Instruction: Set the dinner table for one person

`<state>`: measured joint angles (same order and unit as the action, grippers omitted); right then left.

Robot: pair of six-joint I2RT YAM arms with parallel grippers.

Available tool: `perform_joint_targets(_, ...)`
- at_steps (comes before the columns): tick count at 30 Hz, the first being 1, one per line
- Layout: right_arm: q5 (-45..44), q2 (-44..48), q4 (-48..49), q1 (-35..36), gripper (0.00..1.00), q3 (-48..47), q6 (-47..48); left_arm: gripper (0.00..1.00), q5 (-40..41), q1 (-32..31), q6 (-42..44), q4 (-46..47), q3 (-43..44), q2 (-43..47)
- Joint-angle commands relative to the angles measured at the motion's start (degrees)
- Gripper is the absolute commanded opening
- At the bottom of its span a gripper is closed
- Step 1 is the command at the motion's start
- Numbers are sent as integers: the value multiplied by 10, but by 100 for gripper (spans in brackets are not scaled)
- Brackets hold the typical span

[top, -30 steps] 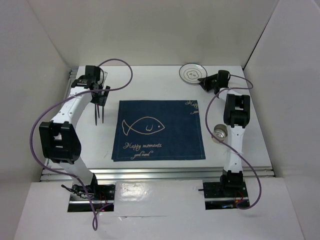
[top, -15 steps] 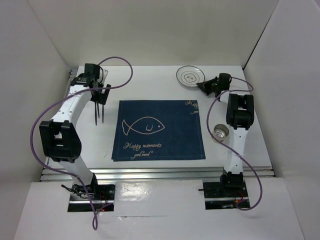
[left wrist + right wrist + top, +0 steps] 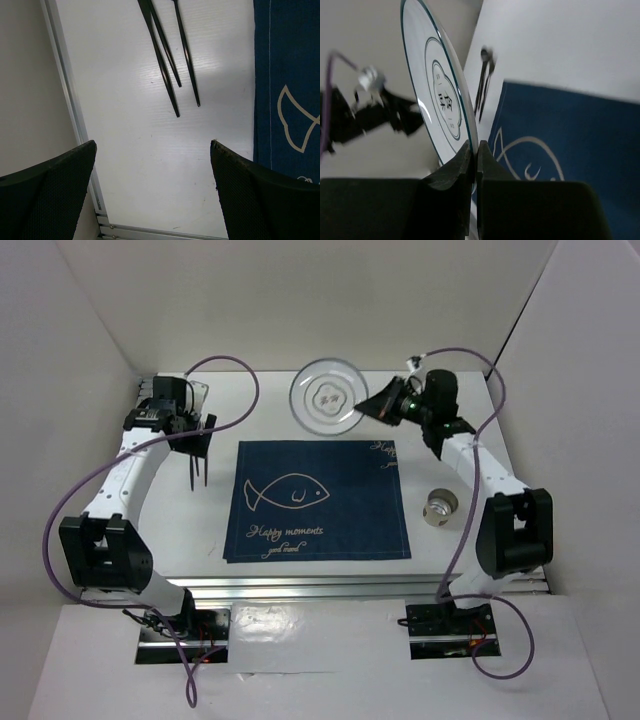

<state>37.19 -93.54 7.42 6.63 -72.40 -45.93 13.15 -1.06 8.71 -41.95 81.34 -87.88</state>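
The navy placemat is still empty, so the robot's right gripper will next move back and down until the raised plate rests on the middle of the placemat, then release the plate's rim.
My right gripper [image 3: 372,408] is shut on the rim of a white plate [image 3: 328,397] with dark ring lines, and holds it in the air over the back of the white dinner table [image 3: 300,385]. In the right wrist view the plate [image 3: 437,95] stands on edge between my fingertips [image 3: 474,150]. My left gripper [image 3: 196,435] is open and empty above the table's left side. Black cutlery [image 3: 167,60] lies on the table just ahead of it, also seen from above [image 3: 195,470].
A navy fish-print placemat [image 3: 318,500] lies in the middle of the table. A small metal cup [image 3: 440,506] stands right of it. The silver rail [image 3: 300,585] runs along the near edge. White walls enclose the back and sides.
My right arm has lifted the plate off the back right of the table and carried it left and up. My left arm has shifted slightly left.
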Motion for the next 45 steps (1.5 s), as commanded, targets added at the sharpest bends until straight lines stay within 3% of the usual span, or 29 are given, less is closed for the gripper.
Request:
perform_joint_targets(1,29,27,-100,56,0,68,82,100,-19,8,2,0,-11,32)
perform_joint_targets(8,29,51,-101,119,0,180,73,100,-19,8,2,-5,-27,49)
perform_joint_targets(13,41,5,-101,140,0,219,94,100,-19,8,2,-10,-32,54)
perform_joint_targets(18,40,-51,-58,140,0,232,107,100,-19,8,2,-10,-32,49)
perform_joint_targets(26,-17,-86,-98,140,0,220,117,100,-19,8,2,-10,-32,49)
perform_joint_targets(28,-43,-81,-119,140,9,214,131,100,-19,8,2,-15,-37,44)
perform_joint_targets(29,-58,-75,-140,140,34,214,137,100,-19,8,2,-16,-37,38)
perform_joint_targets(30,-58,-75,-151,140,43,202,153,100,-19,8,2,-16,-43,30)
perform_joint_targets(33,-80,-75,-203,140,59,173,173,100,-19,8,2,-16,-43,8)
perform_joint_targets(39,-163,-25,-281,145,63,129,180,96,-37,8,7,-21,19,-76)
perform_joint_targets(44,-221,28,-311,145,64,97,180,82,-73,8,17,-37,122,-220)
perform_joint_targets(45,-230,28,-312,145,64,91,180,73,-73,8,17,-44,142,-244)
